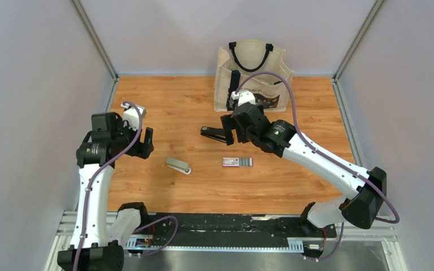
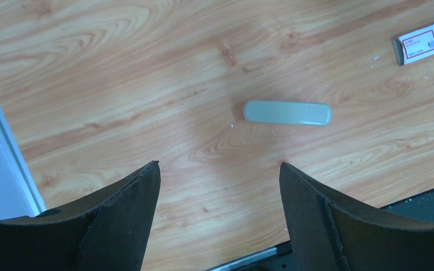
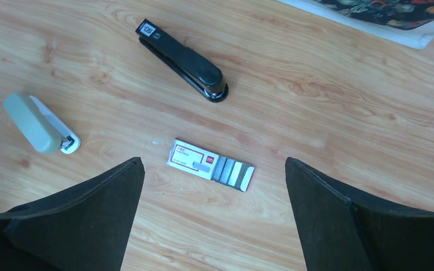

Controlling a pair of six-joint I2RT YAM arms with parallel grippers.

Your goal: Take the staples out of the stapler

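Observation:
My fingers are at a slant to the body of the grey-green stapler (image 1: 178,165) (image 3: 37,124), so my right gripper will turn as it goes down and to the left in the top view onto it next.
A black stapler (image 1: 213,134) lies closed on the wooden table, also in the right wrist view (image 3: 183,60). A grey-green stapler (image 1: 178,165) lies closed nearer the left arm, seen in the left wrist view (image 2: 287,112) and the right wrist view (image 3: 34,124). A short silvery-grey strip, the staples (image 3: 203,166), lies on the white lid of an open staple box (image 3: 186,155). My right gripper (image 3: 213,160) is open and empty, hovering above the box, just right of the black stapler (image 1: 233,132). My left gripper (image 2: 219,165) (image 1: 146,144) is open and empty, raised left of the grey-green stapler.
The staple box (image 1: 237,162) lies mid-table, its tray slid out showing rows of staples; it also shows in the left wrist view (image 2: 426,42). A beige tote bag (image 1: 251,73) stands at the back. Grey walls close the left and right sides. A black rail (image 1: 226,226) runs along the near edge.

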